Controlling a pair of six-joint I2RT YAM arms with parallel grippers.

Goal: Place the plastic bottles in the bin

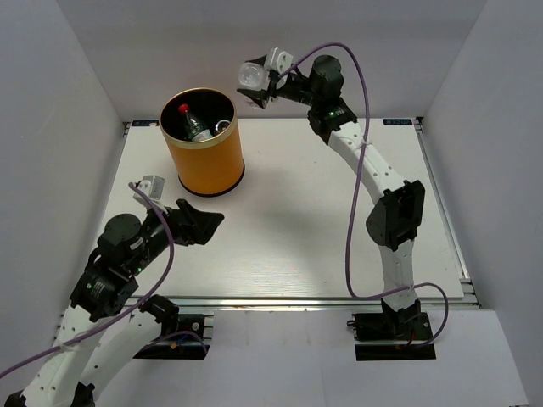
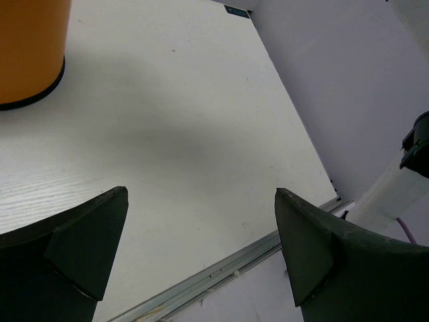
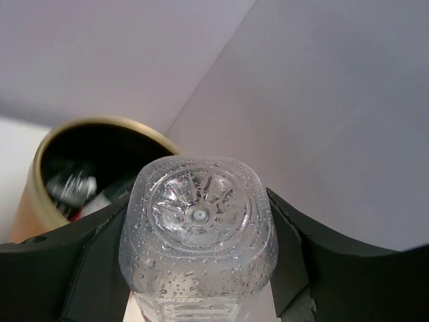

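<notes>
The bin's opening [image 1: 199,117] [image 3: 100,159] lies left of my right gripper in the top view, so next my right gripper will carry the clear bottle across the bin's rim and release it.
The orange bin [image 1: 205,159] with a gold rim stands at the back left of the table. Bottles lie inside it, one with a red cap [image 1: 183,109]. My right gripper [image 1: 259,83] is raised to the right of the bin's rim and is shut on a clear plastic bottle [image 1: 250,74]. In the right wrist view the bottle's base [image 3: 199,221] faces the camera between the fingers, with the bin [image 3: 40,201] beyond at lower left. My left gripper [image 1: 204,223] is open and empty, high over the table in front of the bin. The bin's base [image 2: 30,54] shows in the left wrist view.
White walls enclose the table on the left, back and right. The table's metal front edge [image 2: 221,265] runs just beyond my left fingers. The right arm [image 1: 394,212] stretches across the right half of the table.
</notes>
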